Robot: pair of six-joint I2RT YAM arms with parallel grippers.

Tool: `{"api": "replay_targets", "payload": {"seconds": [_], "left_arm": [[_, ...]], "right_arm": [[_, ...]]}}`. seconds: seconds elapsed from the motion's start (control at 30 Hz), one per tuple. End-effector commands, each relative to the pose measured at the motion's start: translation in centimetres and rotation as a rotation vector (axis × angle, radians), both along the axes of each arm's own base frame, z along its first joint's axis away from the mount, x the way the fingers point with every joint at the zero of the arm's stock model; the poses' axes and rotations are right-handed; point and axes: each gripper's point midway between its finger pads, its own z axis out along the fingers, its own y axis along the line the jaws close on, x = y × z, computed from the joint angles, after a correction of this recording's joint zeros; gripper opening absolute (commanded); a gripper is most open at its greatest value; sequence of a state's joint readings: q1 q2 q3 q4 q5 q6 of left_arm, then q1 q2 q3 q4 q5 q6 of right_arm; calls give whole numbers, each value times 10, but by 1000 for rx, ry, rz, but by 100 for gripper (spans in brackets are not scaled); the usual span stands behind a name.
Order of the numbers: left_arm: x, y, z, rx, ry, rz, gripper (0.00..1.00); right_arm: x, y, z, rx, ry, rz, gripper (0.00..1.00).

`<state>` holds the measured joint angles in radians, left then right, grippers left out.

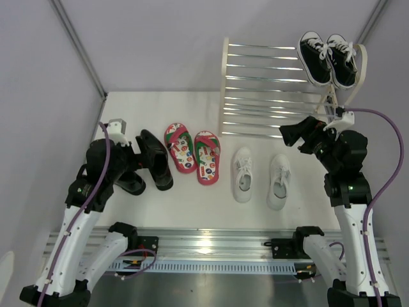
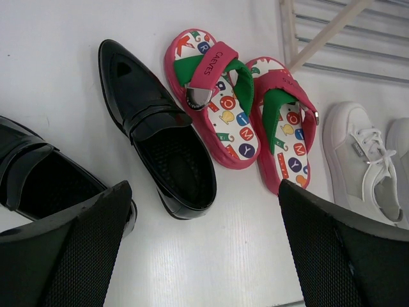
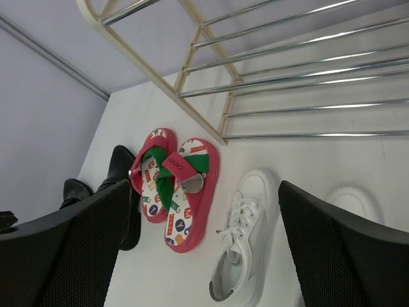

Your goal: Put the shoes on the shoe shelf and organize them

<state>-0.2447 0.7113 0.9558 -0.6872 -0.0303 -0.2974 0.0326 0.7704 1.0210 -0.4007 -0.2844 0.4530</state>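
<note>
The right gripper tilts downward and moves back and down onto the nearer white sneaker's collar edge next, away from the other sneaker. The nearer sneaker's open collar faces up, so this comes next.
Two glossy black dress shoes (image 1: 160, 167) lie at the left; one also shows in the left wrist view (image 2: 160, 137), the other at that view's left edge (image 2: 38, 176). The red flip-flops (image 1: 193, 153) lie side by side in the middle (image 2: 246, 115) (image 3: 176, 185). The white sneakers (image 1: 261, 176) lie in front of the shoe shelf (image 1: 281, 89); one is in the right wrist view (image 3: 246, 236). My left gripper (image 1: 135, 157) (image 2: 204, 192) is open and empty above the black shoes. My right gripper (image 1: 289, 135) (image 3: 204, 188) is open and empty, near the shelf's lower front bars above the white sneakers.
A pair of black canvas sneakers with white laces (image 1: 327, 57) sits on the shelf's top tier at the right end. Grey walls close in on the left, back and right. The metal mounting rail (image 1: 211, 246) runs along the near edge.
</note>
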Motion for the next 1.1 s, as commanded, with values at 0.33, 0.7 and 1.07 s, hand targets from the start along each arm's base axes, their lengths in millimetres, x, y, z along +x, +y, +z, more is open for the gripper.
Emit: {"api": "replay_targets", "payload": {"seconds": [0.33,0.7,1.07], "left_arm": [[-14,-26,31,-75,-58,-150,99],[-32,-79,24,-125,-11,-405,99],[-33,-112,18,-152,8,-503,99]], "right_arm": [[1,-5,-105,104,376,-176,99],[-61,-55,-180,76,716,-550,99],[-82,-41,-255,107,884,-529,92]]}}
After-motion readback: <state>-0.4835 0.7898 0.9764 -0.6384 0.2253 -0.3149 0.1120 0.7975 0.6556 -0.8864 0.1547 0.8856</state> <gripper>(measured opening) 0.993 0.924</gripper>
